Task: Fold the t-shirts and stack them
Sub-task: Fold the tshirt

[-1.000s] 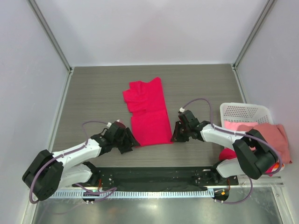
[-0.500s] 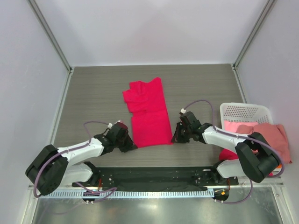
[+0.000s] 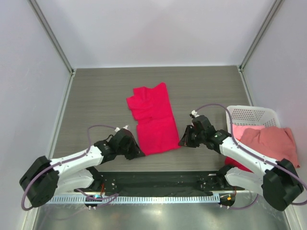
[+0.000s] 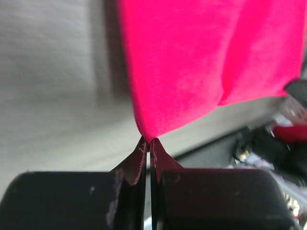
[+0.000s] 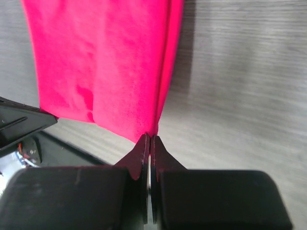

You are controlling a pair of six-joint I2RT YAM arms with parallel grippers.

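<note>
My right gripper will lift the t-shirt's near corner, carry it outward and release it at the t-shirt's far end [image 3: 161, 88], which lies outward of the gripper.
A crimson-red t-shirt [image 3: 153, 117] lies folded lengthwise in a long strip on the middle of the table, sleeves at the far end. My left gripper [image 3: 139, 153] is shut on its near left corner; the left wrist view has the red cloth [image 4: 192, 62] pinched at the fingertips [image 4: 143, 146]. My right gripper [image 3: 182, 143] is shut on the near right corner, the red cloth [image 5: 105, 67] running up from its tips [image 5: 144, 142]. The near hem is lifted a little. A salmon-pink t-shirt [image 3: 268, 142] hangs over the basket at the right.
A white perforated basket [image 3: 249, 115] stands at the right edge of the table with pink and red cloth [image 3: 235, 159] in and below it. Metal frame posts and pale walls close in the table. The black arm mount [image 3: 158, 182] runs along the near edge.
My left gripper closed on the shirt's near left corner and shifted slightly toward the near edge. The right gripper kept its hold and moved a little right. The near hem has risen slightly.
</note>
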